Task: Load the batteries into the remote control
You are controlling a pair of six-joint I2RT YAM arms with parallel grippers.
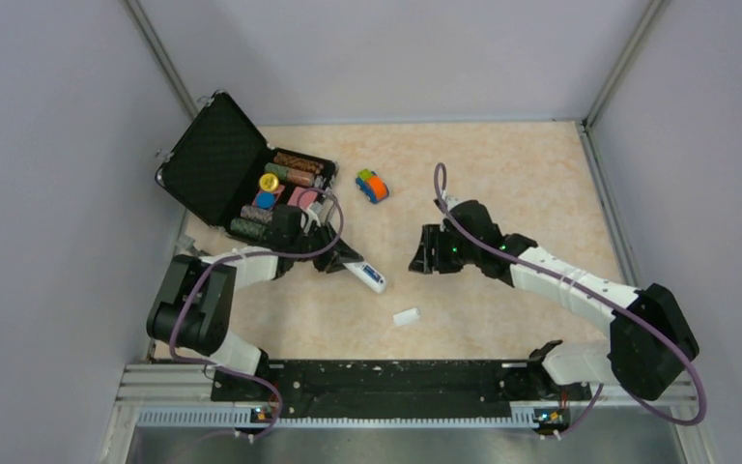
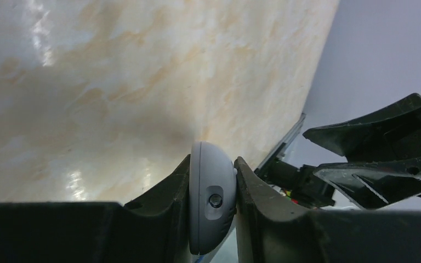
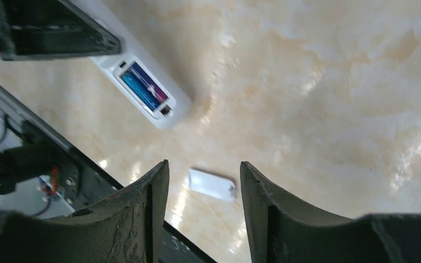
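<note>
My left gripper should next bring the remote [image 3: 170,112] down and slightly back onto the bare tabletop below and let go of it, since both batteries are inside.
My left gripper [image 1: 336,259] is shut on one end of the white remote control [image 1: 368,276]. Its rounded end shows pinched between the fingers in the left wrist view [image 2: 212,200]. In the right wrist view the remote [image 3: 170,112] lies back up with its compartment open. The blue and darker purple batteries [image 3: 144,87] lie inside the compartment side by side. My right gripper [image 1: 421,253] is open and empty, just right of the remote, and its jaws [image 3: 204,167] hang above the table. A small white battery cover [image 3: 212,183] lies loose on the table below them, also seen from above [image 1: 406,316].
An open black case [image 1: 214,159] with striped chip stacks stands at the back left, close behind my left arm. An orange-blue-green toy car [image 1: 372,186] sits behind the remote. Walls close in on the left, back and right; the black rail [image 1: 386,382] runs along the near edge.
</note>
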